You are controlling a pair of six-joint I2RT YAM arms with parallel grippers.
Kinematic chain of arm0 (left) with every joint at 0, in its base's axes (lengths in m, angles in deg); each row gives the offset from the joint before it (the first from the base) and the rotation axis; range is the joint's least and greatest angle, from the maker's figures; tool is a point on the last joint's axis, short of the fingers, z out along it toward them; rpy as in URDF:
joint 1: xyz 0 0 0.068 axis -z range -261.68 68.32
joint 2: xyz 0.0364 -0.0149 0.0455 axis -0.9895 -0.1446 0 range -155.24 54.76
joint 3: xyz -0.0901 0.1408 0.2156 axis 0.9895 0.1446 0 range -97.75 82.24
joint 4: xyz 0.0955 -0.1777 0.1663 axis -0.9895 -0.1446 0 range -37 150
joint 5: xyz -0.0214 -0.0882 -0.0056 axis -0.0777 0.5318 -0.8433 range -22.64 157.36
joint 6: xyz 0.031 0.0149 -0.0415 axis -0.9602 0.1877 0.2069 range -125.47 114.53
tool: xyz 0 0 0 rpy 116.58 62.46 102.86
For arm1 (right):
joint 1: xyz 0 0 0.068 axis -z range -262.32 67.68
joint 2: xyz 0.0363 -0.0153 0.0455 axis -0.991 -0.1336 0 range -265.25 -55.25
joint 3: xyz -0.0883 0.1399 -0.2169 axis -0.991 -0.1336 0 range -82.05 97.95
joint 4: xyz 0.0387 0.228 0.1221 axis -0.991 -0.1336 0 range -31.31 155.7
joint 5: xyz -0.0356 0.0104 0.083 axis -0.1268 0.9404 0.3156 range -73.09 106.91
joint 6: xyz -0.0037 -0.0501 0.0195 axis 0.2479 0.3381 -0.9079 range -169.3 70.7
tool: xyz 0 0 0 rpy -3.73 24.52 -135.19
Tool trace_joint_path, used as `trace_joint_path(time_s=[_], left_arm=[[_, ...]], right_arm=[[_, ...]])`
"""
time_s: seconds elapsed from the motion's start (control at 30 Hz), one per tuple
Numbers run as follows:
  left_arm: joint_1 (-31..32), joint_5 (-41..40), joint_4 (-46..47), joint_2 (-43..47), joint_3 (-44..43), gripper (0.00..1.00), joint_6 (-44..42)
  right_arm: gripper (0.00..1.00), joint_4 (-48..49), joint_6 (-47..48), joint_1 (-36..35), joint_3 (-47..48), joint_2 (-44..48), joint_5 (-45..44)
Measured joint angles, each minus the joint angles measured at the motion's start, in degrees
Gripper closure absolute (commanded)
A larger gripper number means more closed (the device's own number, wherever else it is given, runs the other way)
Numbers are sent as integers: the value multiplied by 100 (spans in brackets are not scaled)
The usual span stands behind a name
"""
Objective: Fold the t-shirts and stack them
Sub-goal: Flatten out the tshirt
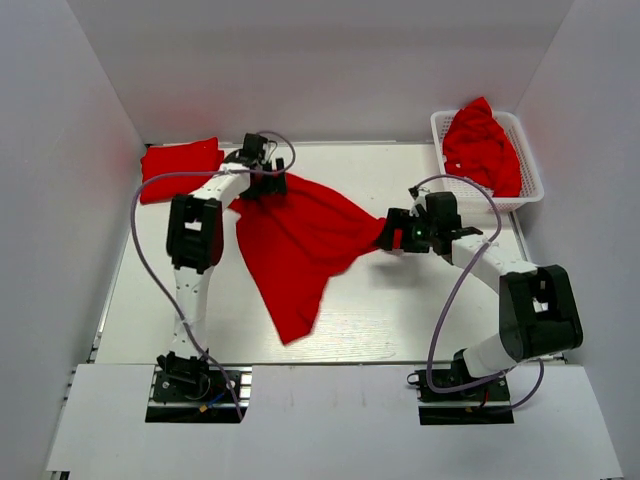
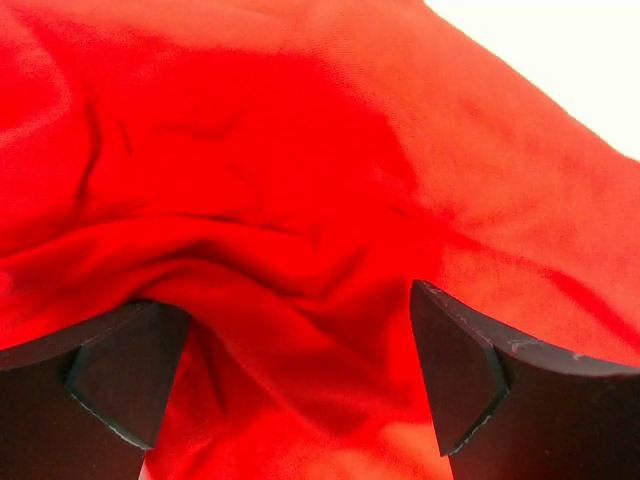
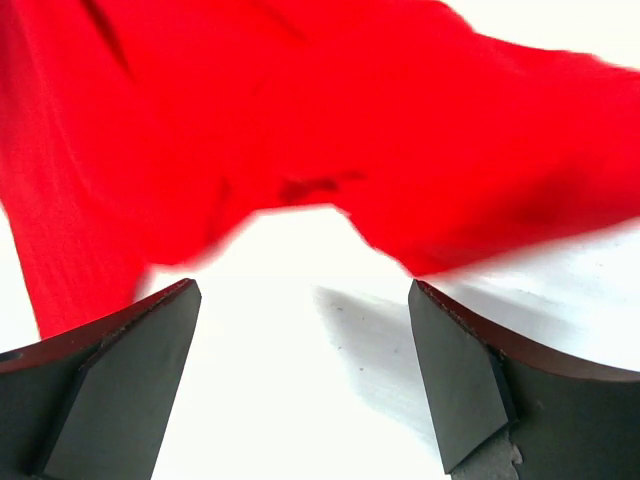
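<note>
My open left gripper moves back toward the base next, off the rumpled cloth and onto the red t-shirt's near corner (image 1: 292,331), since it juts onto bare table.
A red t-shirt (image 1: 295,245) lies loosely spread on the table's middle, stretching from my left gripper (image 1: 272,186) to my right gripper (image 1: 388,235). In the left wrist view the jaws stand wide apart over it, and the gripper (image 2: 290,300) has rumpled red cloth (image 2: 300,200) between and beneath the fingers. In the right wrist view the gripper (image 3: 302,290) is open and empty over bare table, with the shirt's edge (image 3: 330,150) blurred just ahead of it. A folded red t-shirt (image 1: 180,162) lies at the far left. More red t-shirts (image 1: 480,145) are heaped in the basket.
The white lattice basket (image 1: 531,160) stands at the far right corner. White walls close in the left, back and right sides. The white table (image 1: 420,320) shows bare in front of the spread shirt.
</note>
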Motion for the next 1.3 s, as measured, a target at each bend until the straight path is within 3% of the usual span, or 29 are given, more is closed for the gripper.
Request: trace_joint_path(time_s=[0.13, 0.27, 0.43, 0.7, 0.83, 1.03, 1.3], left_arm=[[-94, -33, -127, -1093, -1775, 0, -678], [-129, 81, -223, -1104, -1838, 0, -1220], [-15, 151, -341, 72, -424, 0, -1467], [166, 142, -479, 4288, 3274, 0, -487], [160, 151, -789, 5589, 4535, 0, 175], [162, 393, -979, 6251, 6096, 7, 752], [184, 857, -555, 6255, 7064, 17, 1147]], right_arm=[[10, -2, -66, 0, -26, 234, -105], [10, -9, -94, 2, -15, 367, -192], [10, -68, -96, 7, 37, 527, -328], [10, -376, -76, 7, 92, 986, -658], [10, -472, -70, 9, 90, 1180, -837], [10, -529, -63, 11, 92, 1281, -1051], [10, -664, -68, 11, 90, 1281, -1185]])
